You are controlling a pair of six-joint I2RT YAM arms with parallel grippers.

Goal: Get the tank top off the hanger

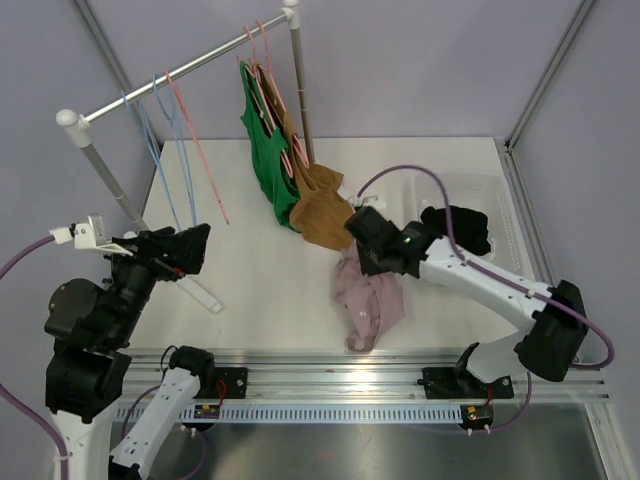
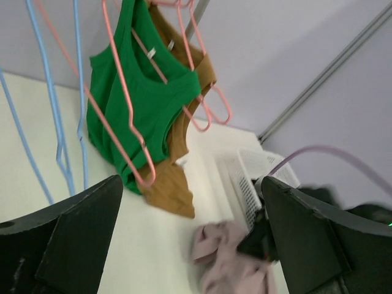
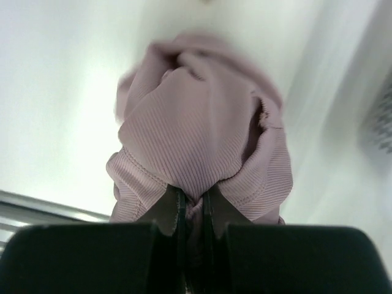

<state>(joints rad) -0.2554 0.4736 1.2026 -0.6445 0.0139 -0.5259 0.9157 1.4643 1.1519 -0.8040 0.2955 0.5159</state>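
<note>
Next, my right gripper moves up and outward over the white basket, then brings the mauve tank top down inside. The tank top already hangs free of any hanger.
A mauve ribbed tank top (image 1: 368, 300) hangs from my right gripper (image 1: 368, 255) and trails onto the table near the front rail; it is off any hanger. In the right wrist view the jaws are shut on a fold of this tank top (image 3: 202, 141), pinched at the right gripper (image 3: 195, 199). A green tank top (image 1: 266, 150) and a brown one (image 1: 318, 205) hang on pink hangers on the rail. My left gripper (image 1: 190, 245) is open and empty at the left; its wrist view shows the green top (image 2: 138, 92), the brown top (image 2: 171, 184) and the mauve top (image 2: 236, 260).
A white clothes rail (image 1: 180, 65) on two posts crosses the back left, with empty blue hangers (image 1: 150, 130) and a pink hanger (image 1: 195, 140). A white basket (image 1: 490, 215) at the right holds a black garment (image 1: 460, 225).
</note>
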